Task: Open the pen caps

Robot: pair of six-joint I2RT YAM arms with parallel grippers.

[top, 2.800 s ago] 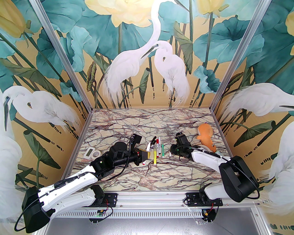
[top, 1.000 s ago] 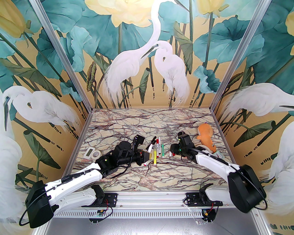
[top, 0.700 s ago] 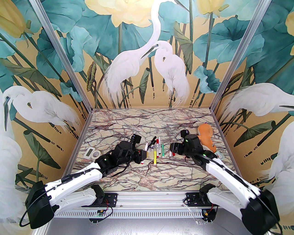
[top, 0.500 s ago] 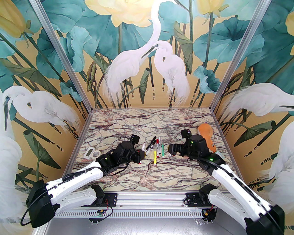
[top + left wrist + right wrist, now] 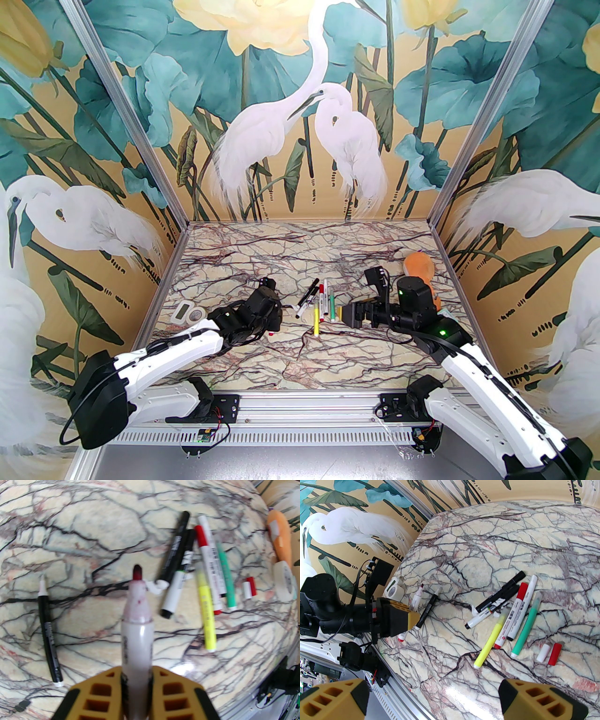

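The white pen [image 5: 137, 620] has its red tip bare, so my left gripper will lower it onto the clear marble beside the uncapped black pen and release it.
My left gripper [image 5: 137, 679] is shut on a white pen [image 5: 137, 620] whose red tip is bare and points away from the wrist. In the top view it [image 5: 275, 321] hangs low, left of the pen cluster [image 5: 321, 304]. Two loose pen caps, one red [image 5: 554, 653] and one white [image 5: 542, 653], lie side by side on the marble, right of the green pen [image 5: 526, 632]. My right gripper [image 5: 443, 698] stands wide open above and in front of them, holding nothing. Among the lying pens, a white one still wears its red cap [image 5: 522, 591].
An uncapped black pen [image 5: 49, 634] lies alone left of the cluster. An orange plush toy [image 5: 419, 272] sits at the back right with a tape roll [image 5: 284, 580] beside it. A white timer [image 5: 182, 311] and another tape roll [image 5: 199, 315] lie at the left edge.
My right gripper opened, left the red cap on the table beside the white one, and drew back to the right. My left arm pulled the uncapped pen leftward and lower.
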